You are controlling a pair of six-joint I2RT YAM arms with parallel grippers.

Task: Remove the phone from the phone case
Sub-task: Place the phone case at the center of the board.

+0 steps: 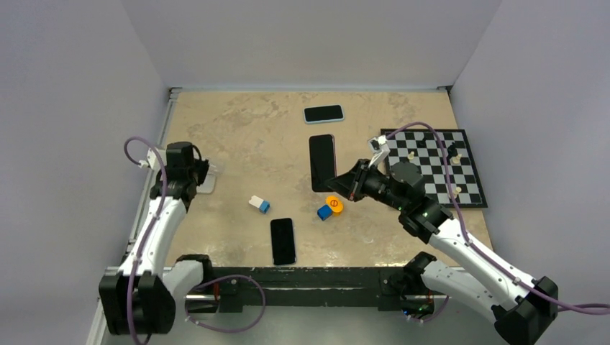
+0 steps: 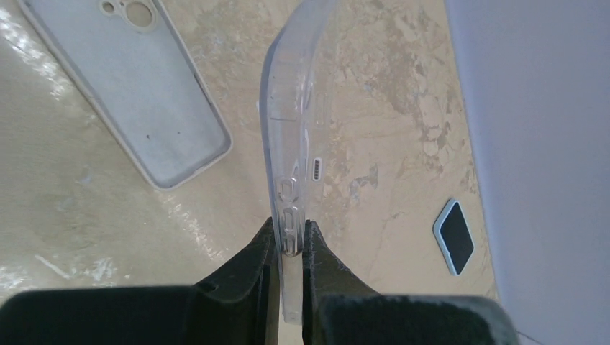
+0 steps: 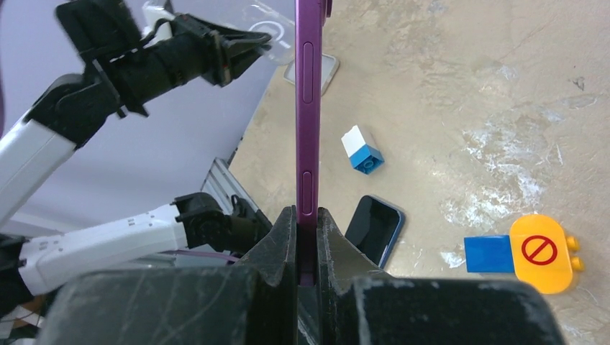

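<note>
The bare tabletop beside the grey case's far edge is free below, so next my left gripper needs to go down toward that spot and let go of the clear case.
My right gripper is shut on the lower end of a purple phone, bare and out of its case, held edge-on above the table middle. My left gripper is shut on the edge of the empty clear phone case, held upright at the table's left side. That case also shows in the right wrist view, well apart from the phone.
An empty grey case lies on the table under my left gripper. A phone in a light-blue case lies at the back, a dark phone in front. Small blocks lie between them. A chessboard is on the right.
</note>
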